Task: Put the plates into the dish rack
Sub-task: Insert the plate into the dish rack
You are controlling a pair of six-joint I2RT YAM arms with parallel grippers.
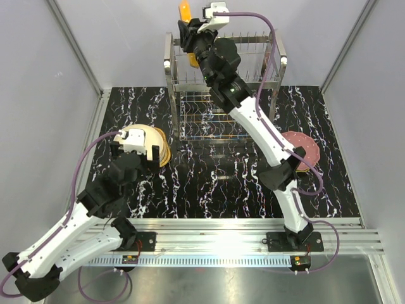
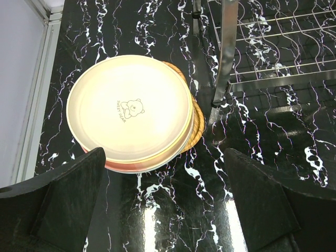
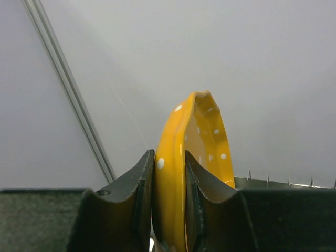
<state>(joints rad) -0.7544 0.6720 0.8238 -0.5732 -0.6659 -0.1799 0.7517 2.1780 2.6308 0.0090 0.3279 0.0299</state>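
The right gripper moves down to the left in the top view, beside the rack's side bar (image 1: 171, 58), next. It releases the orange plate (image 1: 184, 11) only once the plate is down in the rack.
My right gripper (image 3: 169, 173) is shut on the rim of an orange plate with white dots (image 3: 202, 142), held upright on edge. In the top view that orange plate (image 1: 184, 11) hangs above the back left corner of the steel dish rack (image 1: 272, 82), in my right gripper (image 1: 185, 30). A stack of plates topped by a cream plate with a bear print (image 2: 128, 107) lies on the table to the left of the rack. My left gripper (image 2: 165, 199) hovers open just in front of that stack (image 1: 155, 136), holding nothing. A second stack, topped by a pink dotted plate (image 1: 304, 147), lies at the right.
The rack's leg (image 2: 223, 58) and lower wire shelf (image 2: 278, 37) stand close to the right of the cream stack. Prong tips of the rack (image 3: 268, 181) show behind the right fingers. Grey walls (image 1: 57, 88) enclose the black marbled table (image 1: 209, 183).
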